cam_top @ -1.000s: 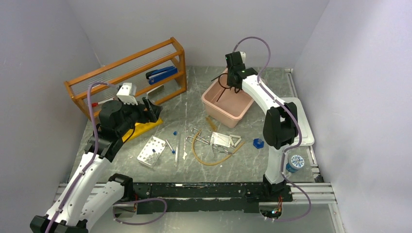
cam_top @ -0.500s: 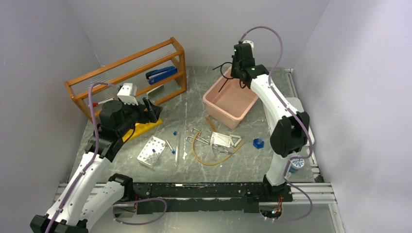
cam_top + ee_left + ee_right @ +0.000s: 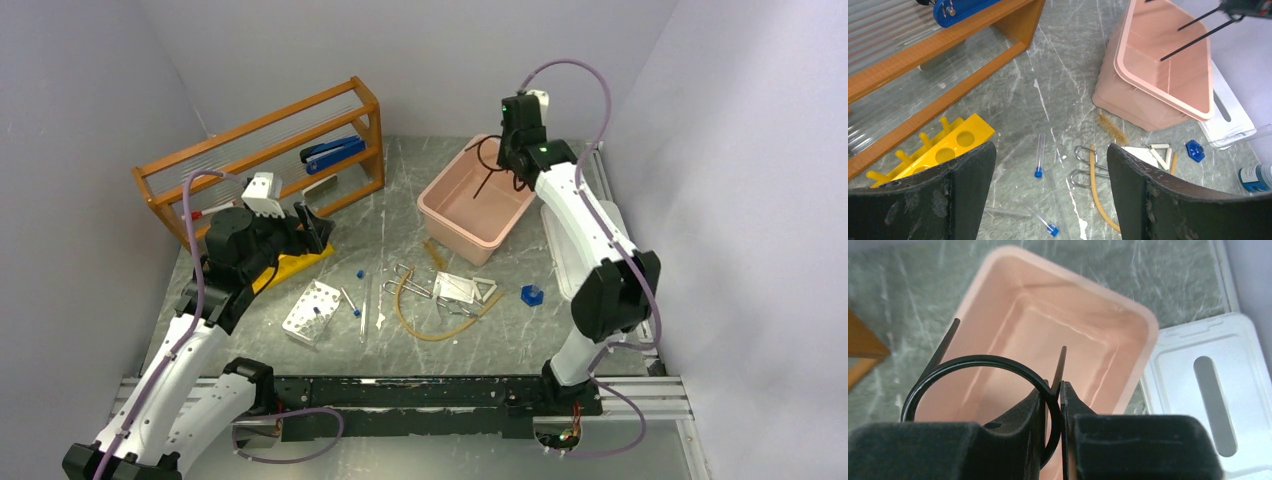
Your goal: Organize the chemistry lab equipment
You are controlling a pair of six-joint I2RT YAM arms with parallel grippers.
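Note:
My right gripper should move away from the white lid, turn and go down into the pink bin (image 3: 481,198), because the tripod's legs are still hanging above the bin's empty bottom.
My right gripper (image 3: 512,150) (image 3: 1053,390) is shut on the black wire ring tripod (image 3: 487,165) (image 3: 973,360) and holds it above the far right part of the pink bin (image 3: 470,236) (image 3: 1048,330). The tripod's legs point down into the bin. My left gripper (image 3: 315,225) (image 3: 1050,150) is open and empty, above the table near the yellow rack. On the table lie the amber rubber tube (image 3: 420,325) (image 3: 1094,175), metal tongs (image 3: 405,280) (image 3: 1083,160), white mesh square (image 3: 455,287), white triangle (image 3: 485,290) (image 3: 1160,152), blue hex piece (image 3: 531,294) (image 3: 1194,150) and two blue-capped vials (image 3: 1040,155) (image 3: 1040,218).
The orange wooden shelf (image 3: 260,150) stands at the back left with a blue tool (image 3: 332,152) on it. A yellow rack (image 3: 290,262) and a white tube rack (image 3: 312,311) lie under my left arm. A white lid (image 3: 1198,385) lies right of the bin. A blue-labelled bottle (image 3: 1255,177) stands in front of it.
My right arm has moved up and slightly to the right with the tripod, over the bin's far side. The left arm has not moved.

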